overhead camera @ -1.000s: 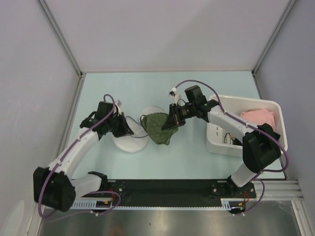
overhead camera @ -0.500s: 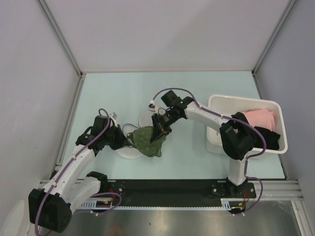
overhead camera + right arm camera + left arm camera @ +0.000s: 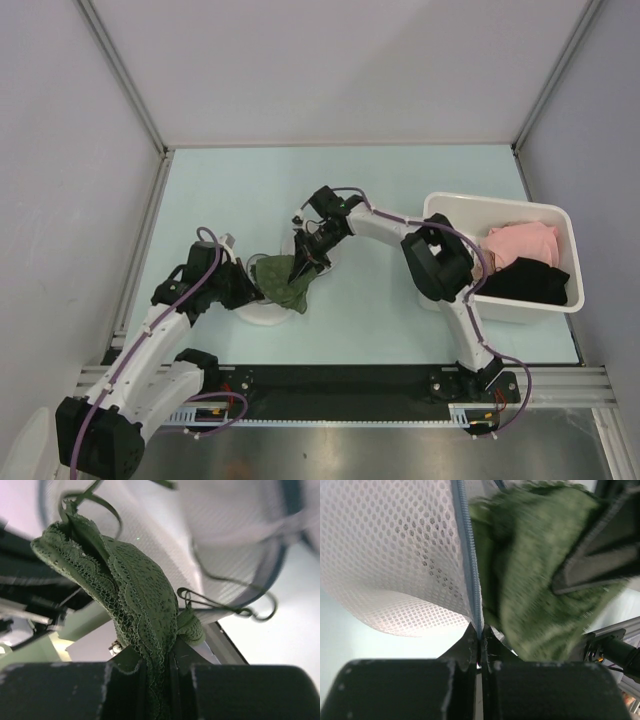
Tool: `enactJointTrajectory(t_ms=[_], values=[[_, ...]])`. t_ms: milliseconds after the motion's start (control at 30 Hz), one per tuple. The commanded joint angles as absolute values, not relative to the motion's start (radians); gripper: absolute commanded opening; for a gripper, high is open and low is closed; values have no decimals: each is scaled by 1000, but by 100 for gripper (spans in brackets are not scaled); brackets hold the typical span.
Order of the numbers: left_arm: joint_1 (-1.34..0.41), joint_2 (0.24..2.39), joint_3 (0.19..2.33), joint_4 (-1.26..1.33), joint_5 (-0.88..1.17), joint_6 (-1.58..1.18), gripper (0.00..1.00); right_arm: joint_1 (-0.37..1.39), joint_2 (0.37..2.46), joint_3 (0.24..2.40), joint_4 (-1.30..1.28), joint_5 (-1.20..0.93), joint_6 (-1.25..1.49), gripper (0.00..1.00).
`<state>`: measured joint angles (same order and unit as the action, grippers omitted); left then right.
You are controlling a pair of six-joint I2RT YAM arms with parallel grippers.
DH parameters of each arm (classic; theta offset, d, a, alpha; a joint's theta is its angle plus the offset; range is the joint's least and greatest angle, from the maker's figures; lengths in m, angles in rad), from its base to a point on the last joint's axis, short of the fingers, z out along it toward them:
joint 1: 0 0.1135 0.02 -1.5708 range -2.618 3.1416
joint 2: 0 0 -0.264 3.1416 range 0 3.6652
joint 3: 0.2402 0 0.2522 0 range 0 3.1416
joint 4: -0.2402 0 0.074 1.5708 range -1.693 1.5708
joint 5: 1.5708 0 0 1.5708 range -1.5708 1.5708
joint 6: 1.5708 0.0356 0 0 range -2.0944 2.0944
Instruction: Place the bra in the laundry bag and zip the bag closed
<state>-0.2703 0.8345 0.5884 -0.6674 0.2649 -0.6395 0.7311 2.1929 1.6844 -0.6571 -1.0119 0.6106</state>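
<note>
I next need to lower my right gripper to the bag's opening point(image 3: 273, 282) point(image 3: 162, 550), which is below it and to its left in the top view, and let go, because the bra's straps trail over the bag's rim.
The olive-green lace bra point(image 3: 281, 281) point(image 3: 135, 597) hangs bunched from my right gripper point(image 3: 299, 268) point(image 3: 158, 652), which is shut on its fabric. It sits against the mouth of the white mesh laundry bag point(image 3: 262, 308) point(image 3: 390, 565), left of the table's middle. My left gripper point(image 3: 252, 288) point(image 3: 480, 636) is shut on the bag's blue zipper rim point(image 3: 469, 555) and holds that edge up. In the left wrist view the bra point(image 3: 535, 580) fills the space just right of the rim, with the right gripper's dark fingers point(image 3: 605, 545) pressing into it. The bra's thin straps point(image 3: 225, 607) trail loose.
A white rectangular bin point(image 3: 441, 290) stands at the right with a pink garment point(image 3: 520, 243) and a black garment point(image 3: 530, 280) in it. The right arm reaches leftward from its base across the table. A black rail point(image 3: 340, 380) runs along the near edge.
My right gripper has carried the bra leftward and nearer, and lower, at the bag's mouth. The left gripper has drawn the bag's rim slightly nearer and left.
</note>
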Motion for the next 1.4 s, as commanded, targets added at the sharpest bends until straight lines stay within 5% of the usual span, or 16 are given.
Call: enactJointTrajectory(t_ms=[0, 367, 667, 800, 1167, 1267, 1333, 1367], values=[[-272, 818, 600, -657, 253, -655, 0, 742, 2308, 1830, -791, -979, 620, 0], [-284, 807, 598, -657, 265, -657, 0, 767, 2529, 2226, -968, -848, 701, 0], [-333, 848, 612, -591, 293, -663, 0, 827, 2422, 1994, -620, -769, 1150, 0], [-344, 865, 604, -563, 337, -673, 0, 838, 2327, 1806, -242, -752, 1417, 0], [-351, 871, 607, -486, 331, -704, 0, 850, 2194, 1553, 116, -712, 1638, 0], [-350, 917, 647, -486, 307, -684, 0, 861, 2171, 1531, 32, -724, 1505, 0], [-350, 966, 687, -503, 299, -672, 7, 867, 2151, 1528, -53, -718, 1332, 0], [-350, 976, 704, -520, 284, -669, 26, 865, 2146, 1532, -131, -703, 1277, 0]])
